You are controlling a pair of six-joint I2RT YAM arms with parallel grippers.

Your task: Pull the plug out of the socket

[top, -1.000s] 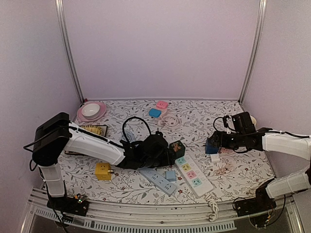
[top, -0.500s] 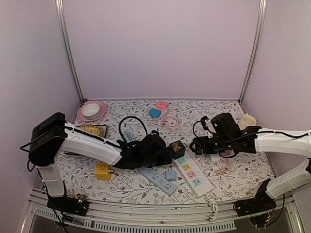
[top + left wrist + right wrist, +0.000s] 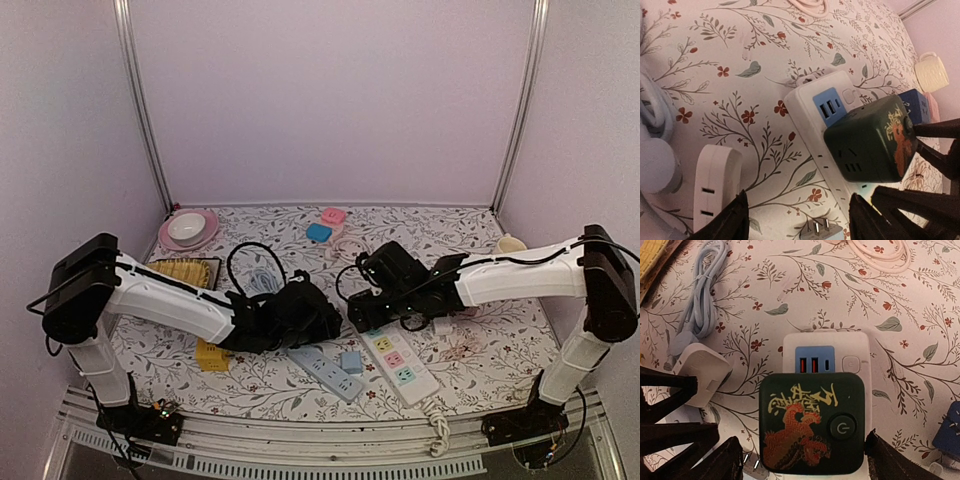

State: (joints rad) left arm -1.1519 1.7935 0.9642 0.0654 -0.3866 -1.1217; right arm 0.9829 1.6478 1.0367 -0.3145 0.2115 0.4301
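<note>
The open fingers are already on both sides of the dark green cube (image 3: 812,422). Next, my right gripper moves farther down around the cube and closes on its opposite sides.
The plug is a dark green cube (image 3: 812,422) with a gold and red dragon on top. It sits plugged into the far end of the white socket strip (image 3: 826,342), just below its blue USB panel. My right gripper (image 3: 805,460) is open and straddles the cube, one finger on each side. In the top view this gripper (image 3: 362,314) hides the cube, and the strip (image 3: 400,362) runs toward the near edge. My left gripper (image 3: 799,220) is open, low over the cloth just left of the strip (image 3: 810,107) and the cube (image 3: 870,140), with nothing held.
A small light-blue adapter (image 3: 820,230) lies prongs-up between my left fingers, beside a second pale strip (image 3: 325,372). A grey cable coil (image 3: 697,305) with a white charger (image 3: 702,372) lies to the left. A yellow cube (image 3: 212,353), pink plate (image 3: 188,229), cup (image 3: 508,244) and navy cube (image 3: 947,432) are around.
The right arm has swung left from the right side of the table and now sits over the green cube. The left gripper has drawn back slightly to the left.
</note>
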